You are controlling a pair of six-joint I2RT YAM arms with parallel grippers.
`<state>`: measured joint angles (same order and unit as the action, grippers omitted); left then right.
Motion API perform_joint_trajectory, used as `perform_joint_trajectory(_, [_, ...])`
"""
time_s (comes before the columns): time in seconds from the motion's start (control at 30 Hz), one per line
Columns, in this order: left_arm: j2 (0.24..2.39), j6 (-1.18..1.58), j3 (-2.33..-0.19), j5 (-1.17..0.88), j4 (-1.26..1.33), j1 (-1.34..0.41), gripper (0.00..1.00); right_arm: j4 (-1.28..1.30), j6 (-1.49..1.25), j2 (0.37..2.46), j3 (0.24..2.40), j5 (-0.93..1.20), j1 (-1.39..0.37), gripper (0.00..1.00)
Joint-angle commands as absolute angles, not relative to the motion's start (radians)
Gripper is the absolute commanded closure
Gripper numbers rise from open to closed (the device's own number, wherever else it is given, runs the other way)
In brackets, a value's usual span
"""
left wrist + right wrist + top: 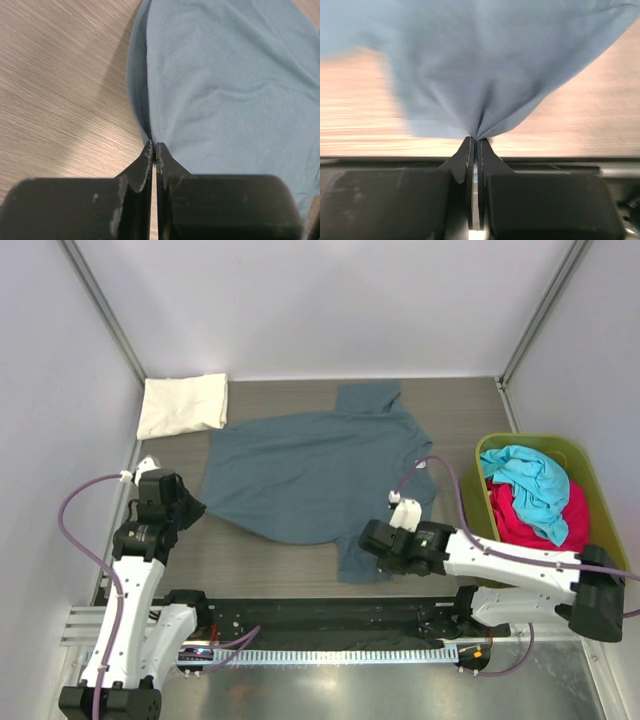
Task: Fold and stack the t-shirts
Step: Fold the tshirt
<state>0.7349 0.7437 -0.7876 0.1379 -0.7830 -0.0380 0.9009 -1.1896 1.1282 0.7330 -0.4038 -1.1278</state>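
Observation:
The right gripper will next carry the near sleeve outward across the shirt's body, then open beside the opposite far sleeve.
A dark slate-blue t-shirt (320, 475) lies spread flat in the middle of the wooden table (260, 555). My left gripper (194, 508) is at the shirt's near-left corner, shut on its edge. In the left wrist view the cloth (225, 90) runs right up to the closed tips (154, 146). My right gripper (369, 539) is shut on the shirt's near-right part. There the fabric (485, 65) bunches into folds at the tips (475, 140). A folded cream-white t-shirt (182, 405) rests at the far left corner.
An olive-green bin (495, 445) stands at the right edge, holding a turquoise t-shirt (530, 480) on top of a pink-red one (545, 525). White walls and metal posts close in the table on three sides.

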Motion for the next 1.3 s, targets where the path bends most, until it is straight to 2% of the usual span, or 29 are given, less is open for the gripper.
perform_joint_trajectory(0.0, [0.741, 0.716, -0.853, 0.127, -0.769, -0.032, 1.0, 0.95, -1.099, 1.078, 0.903, -0.535, -1.085, 0.99])
perform_joint_trajectory(0.23, [0.886, 0.749, -0.91, 0.117, -0.698, -0.032, 1.0, 0.839, -0.771, 1.183, 1.144, -0.463, -0.787, 0.99])
perform_joint_trajectory(0.37, [1.009, 0.756, -0.962, 0.137, -0.664, -0.015, 1.0, 0.799, -0.655, 1.308, 1.279, -0.41, -0.629, 0.99])
perform_joint_trajectory(0.7, [1.359, 0.775, -1.084, 0.118, -0.578, 0.067, 1.0, 0.775, -0.522, 1.689, 1.656, -0.31, -0.42, 0.99])
perform_joint_trajectory(0.87, [1.614, 0.788, -1.187, 0.084, -0.548, 0.12, 1.0, 0.798, -0.473, 2.015, 1.98, -0.241, -0.341, 0.98])
perform_joint_trajectory(0.9, [1.668, 0.785, -1.222, 0.062, -0.566, 0.127, 1.0, 0.799, -0.456, 2.072, 2.038, -0.226, -0.333, 0.86])
perform_joint_trajectory(0.93, [1.716, 0.775, -1.299, 0.028, -0.59, 0.138, 0.98, 0.88, -0.445, 2.129, 2.203, -0.229, -0.319, 0.66])
perform_joint_trajectory(0.97, [1.756, 0.763, -1.339, -0.027, -0.604, 0.146, 0.61, 0.94, -0.449, 2.201, 2.294, -0.244, -0.315, 0.48])
perform_joint_trajectory(1.0, [1.811, 0.75, -1.371, -0.101, -0.63, 0.146, 0.39, 0.992, -0.452, 2.289, 2.372, -0.297, -0.314, 0.2])
perform_joint_trajectory(1.03, [1.815, 0.736, -1.394, -0.109, -0.641, 0.143, 0.28, 1.074, -0.463, 2.313, 2.451, -0.325, -0.314, 0.14])
perform_joint_trajectory(1.07, [1.796, 0.739, -1.382, -0.092, -0.646, 0.138, 0.12, 1.078, -0.468, 2.31, 2.433, -0.346, -0.313, 0.08])
perform_joint_trajectory(1.1, [1.729, 0.745, -1.356, -0.071, -0.631, 0.135, 0.06, 1.057, -0.468, 2.239, 2.375, -0.357, -0.314, 0.06])
perform_joint_trajectory(1.17, [1.643, 0.764, -1.241, -0.032, -0.594, 0.135, 0.0, 0.921, -0.482, 2.134, 2.106, -0.356, -0.314, 0.05])
perform_joint_trajectory(1.2, [1.605, 0.773, -1.202, -0.026, -0.569, 0.135, 0.0, 0.876, -0.488, 2.014, 2.014, -0.354, -0.313, 0.04])
perform_joint_trajectory(1.23, [1.521, 0.787, -1.162, -0.014, -0.557, 0.137, 0.02, 0.8, -0.503, 1.961, 1.838, -0.35, -0.311, 0.04])
perform_joint_trajectory(1.27, [1.488, 0.804, -1.079, -0.02, -0.539, 0.135, 0.03, 0.767, -0.534, 1.906, 1.757, -0.339, -0.31, 0.04])
